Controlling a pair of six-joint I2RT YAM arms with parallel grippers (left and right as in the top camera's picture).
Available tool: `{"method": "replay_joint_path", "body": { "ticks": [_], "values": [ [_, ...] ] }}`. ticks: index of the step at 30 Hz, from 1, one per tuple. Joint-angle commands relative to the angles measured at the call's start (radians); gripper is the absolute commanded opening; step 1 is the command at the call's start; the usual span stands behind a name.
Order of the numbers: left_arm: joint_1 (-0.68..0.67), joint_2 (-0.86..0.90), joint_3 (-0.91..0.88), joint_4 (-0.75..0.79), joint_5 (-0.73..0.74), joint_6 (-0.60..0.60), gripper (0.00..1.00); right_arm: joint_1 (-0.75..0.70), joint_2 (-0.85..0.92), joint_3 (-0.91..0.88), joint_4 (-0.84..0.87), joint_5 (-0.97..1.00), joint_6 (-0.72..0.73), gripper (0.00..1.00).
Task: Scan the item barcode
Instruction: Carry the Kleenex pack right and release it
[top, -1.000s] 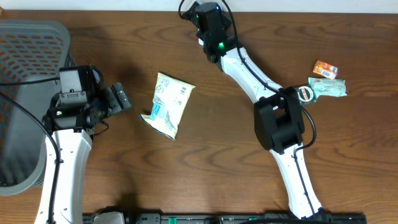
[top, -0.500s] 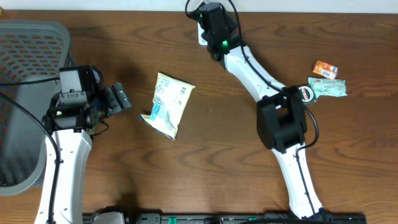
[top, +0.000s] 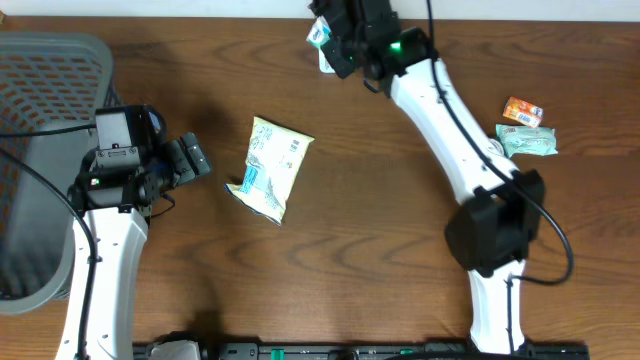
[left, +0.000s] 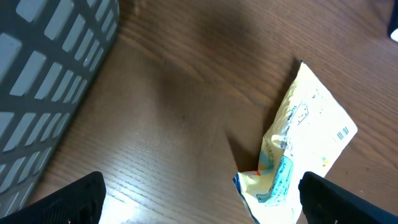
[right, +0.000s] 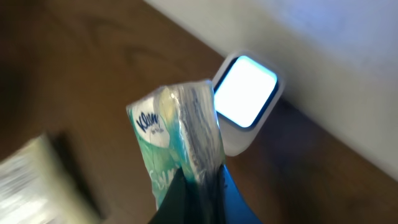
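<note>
I will next swing my right gripper from the scanner rightward in the overhead view to release the tissue pack among other packs.
My right gripper is shut on a green-and-white tissue pack at the table's far edge. In the right wrist view the pack stands up out of the gripper, just left of the white scanner with its lit window. From overhead the scanner shows only partly beside the arm. Further left, my left gripper is open and holds nothing, a little left of a yellow snack bag. The left wrist view has that bag lying flat ahead of the gripper, towards the right finger.
A grey mesh basket stands at the left edge, close behind my left arm, its wall filling the left wrist view's left side. An orange packet and a pale green pack lie at the far right.
My right arm has swung rightward, its elbow now lower right, lifting the tissue pack up beside the scanner. The left arm and yellow bag have not moved.
</note>
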Motion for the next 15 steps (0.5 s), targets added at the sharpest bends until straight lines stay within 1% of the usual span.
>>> {"method": "replay_joint_path", "body": {
  "ticks": [1,3,4,5,6,7,9,12,15],
  "values": [
    [0.003,0.002,0.001,-0.002,-0.002,-0.001,0.98,-0.034,-0.118,0.005,-0.136,-0.114,0.212,0.01],
    [0.003,0.002,0.001,-0.002,-0.002,-0.001,0.98,-0.055,-0.16,0.005,-0.238,-0.114,0.302,0.01],
    [0.003,0.002,0.001,-0.002,-0.002,-0.001,0.98,-0.069,-0.178,0.005,-0.296,-0.114,0.33,0.01],
    [0.003,0.002,0.001,-0.002,-0.002,-0.001,0.98,-0.098,-0.198,0.005,-0.398,-0.107,0.349,0.01],
    [0.003,0.002,0.001,-0.002,-0.002,-0.001,0.98,-0.118,-0.201,0.005,-0.452,-0.095,0.363,0.01],
    [0.003,0.002,0.001,-0.002,-0.002,-0.001,0.98,-0.161,-0.198,0.003,-0.544,-0.047,0.411,0.01],
    [0.003,0.002,0.001,-0.002,-0.002,-0.001,0.98,-0.236,-0.182,-0.024,-0.626,0.052,0.484,0.01],
    [0.003,0.002,0.001,-0.002,-0.002,-0.001,0.98,-0.308,-0.173,-0.08,-0.654,0.146,0.55,0.01],
    [0.003,0.002,0.001,-0.002,-0.002,-0.001,0.98,-0.376,-0.173,-0.161,-0.635,0.192,0.592,0.01]
  ]
}}
